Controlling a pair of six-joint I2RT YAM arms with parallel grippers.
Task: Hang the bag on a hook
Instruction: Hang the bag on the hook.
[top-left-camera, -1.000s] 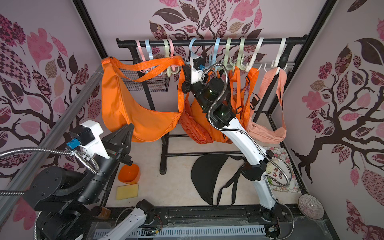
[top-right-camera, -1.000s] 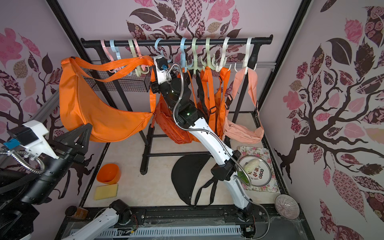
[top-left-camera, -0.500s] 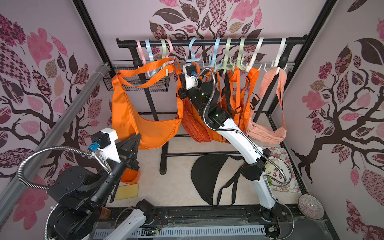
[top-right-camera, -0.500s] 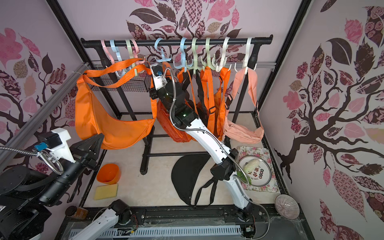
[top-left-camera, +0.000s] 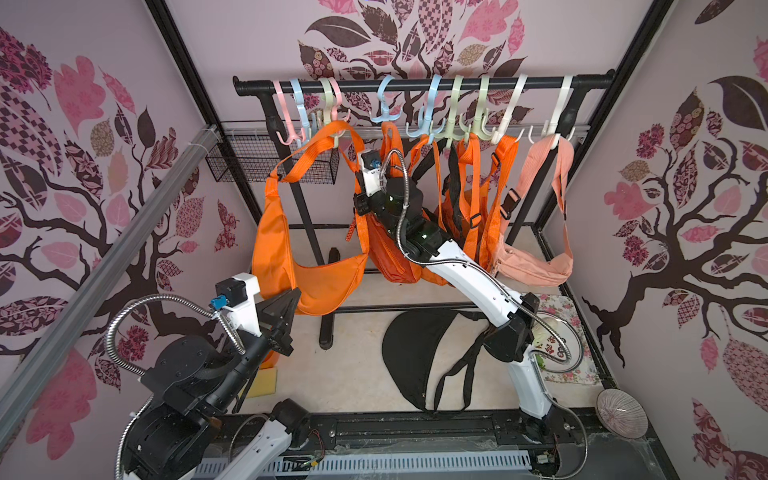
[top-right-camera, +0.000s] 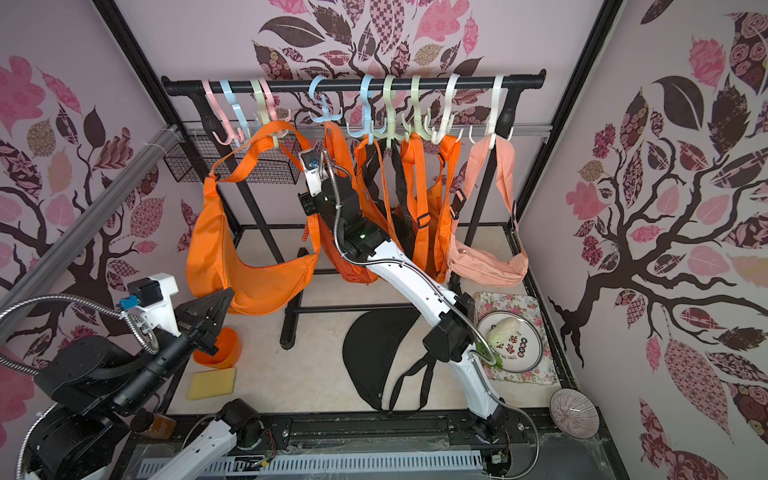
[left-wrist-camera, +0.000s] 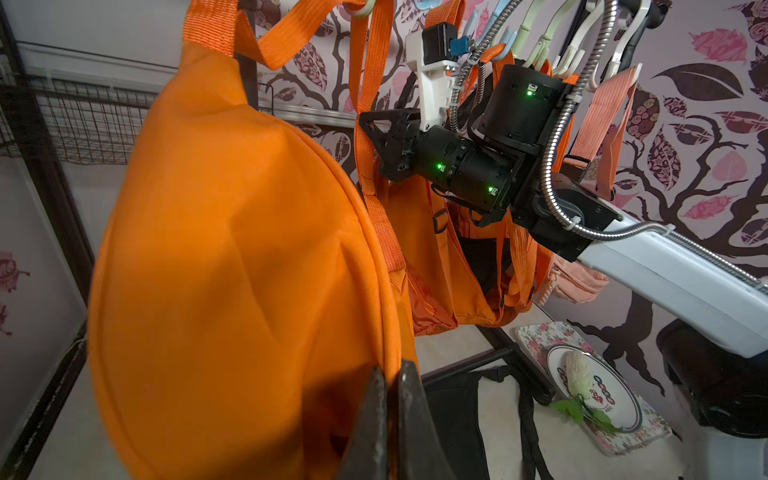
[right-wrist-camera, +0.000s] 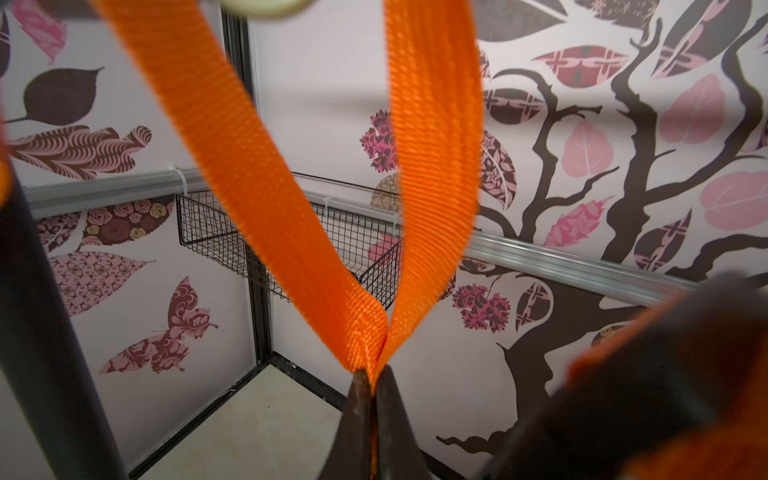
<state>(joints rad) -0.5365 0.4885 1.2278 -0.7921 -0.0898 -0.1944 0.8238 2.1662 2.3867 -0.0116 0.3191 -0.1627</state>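
Note:
My right gripper should next move away from the pale green hook (top-left-camera: 334, 139) toward the other orange bags and let go of the strap, because the strap already loops over that hook.
An orange crescent bag (top-left-camera: 307, 286) (top-right-camera: 249, 274) hangs in front of the rack in both top views. Its strap (right-wrist-camera: 257, 166) loops over a pale green hook (top-left-camera: 334, 139) (top-right-camera: 276, 139). My left gripper (top-left-camera: 297, 294) (top-right-camera: 229, 293) (left-wrist-camera: 392, 368) is shut on the seam at the bag's (left-wrist-camera: 232, 249) lower edge. My right gripper (right-wrist-camera: 372, 374) (top-left-camera: 356, 205) (left-wrist-camera: 362, 119) is shut on the strap just below the hook (right-wrist-camera: 262, 4), so the strap rises from its tips in a V.
Several more orange bags (top-left-camera: 465, 208) and a peach bag (top-left-camera: 536, 266) hang on hooks to the right. A black bag (top-left-camera: 415, 357) lies on the floor. Also here are a wire basket (top-left-camera: 253, 158), a floral tray (top-right-camera: 528, 303) with a plate, an orange bowl (top-right-camera: 224, 349) and a yellow sponge (top-right-camera: 212, 382).
My left arm has come down and toward the rack's middle, bringing the bag's body with it. The strap has slackened and now drapes from the pale green hook. The right gripper has sunk slightly.

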